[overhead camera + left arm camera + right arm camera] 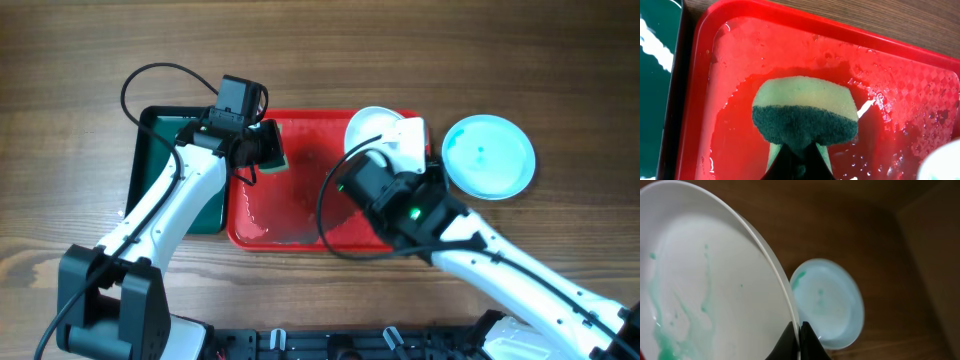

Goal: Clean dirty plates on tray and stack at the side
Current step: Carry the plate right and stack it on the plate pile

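Observation:
The pale teal plate [827,304] lies flat and uncovered, so my right gripper needs to swing to the right in the overhead view and lower the white plate [705,290] onto it.
The red tray [300,215] lies in the middle of the table, wet inside [920,90]. My left gripper [262,150] is shut on a green-and-yellow sponge [805,110] and holds it over the tray's left part. My right gripper [392,150] is shut on the rim of a white plate [705,290] with teal smears, tilted up over the tray's right end [368,125]. A pale teal plate [488,156] lies flat on the table right of the tray; it also shows in the right wrist view [827,302]. A third plate is not in view.
A dark green tray [160,160] lies against the red tray's left side, under my left arm. Bare wooden table [560,80] surrounds the trays. My right arm crosses the tray's lower right corner.

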